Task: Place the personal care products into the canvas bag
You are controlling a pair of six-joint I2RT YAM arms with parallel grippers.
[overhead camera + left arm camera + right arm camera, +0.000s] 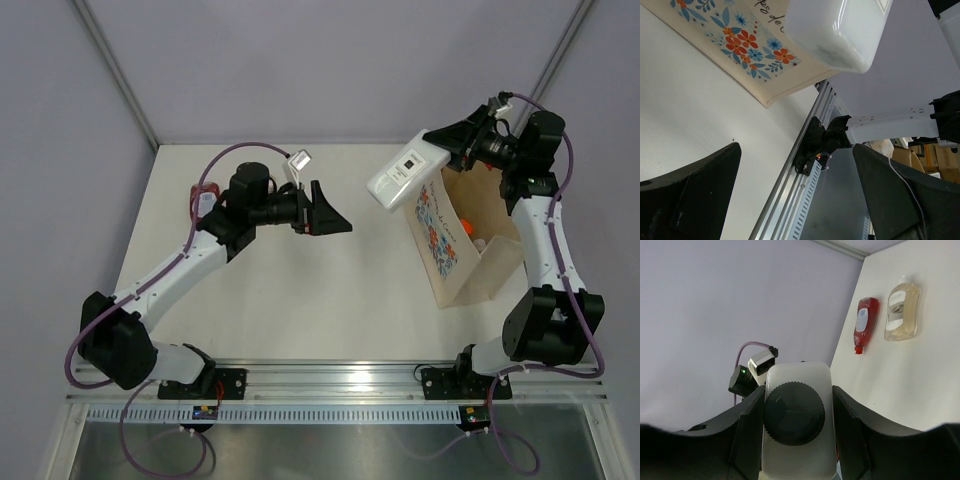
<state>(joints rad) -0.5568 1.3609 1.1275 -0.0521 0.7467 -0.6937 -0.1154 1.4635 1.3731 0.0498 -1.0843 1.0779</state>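
Note:
Next I will move my right gripper to the right in the top view and down to the bag's opening (484, 206) below it, since the bottle overhangs the bag's print.
My right gripper (440, 150) is shut on a white bottle (405, 176) with a black cap and holds it in the air over the left rim of the canvas bag (478, 270). In the right wrist view the bottle (797, 450) sits between both fingers (747, 432). The bag stands open, floral print facing left, with something orange inside (465, 228). My left gripper (325, 215) is open and empty above the table's middle; its view shows the bag's print (750, 45) and the white bottle (840, 30). A red bottle (866, 322) and a pale-yellow bottle (901, 310) lie on the table.
The red bottle (205, 196) lies at the table's left side, partly behind my left arm. The aluminium rail (330, 375) runs along the near edge. Grey walls close the back and sides.

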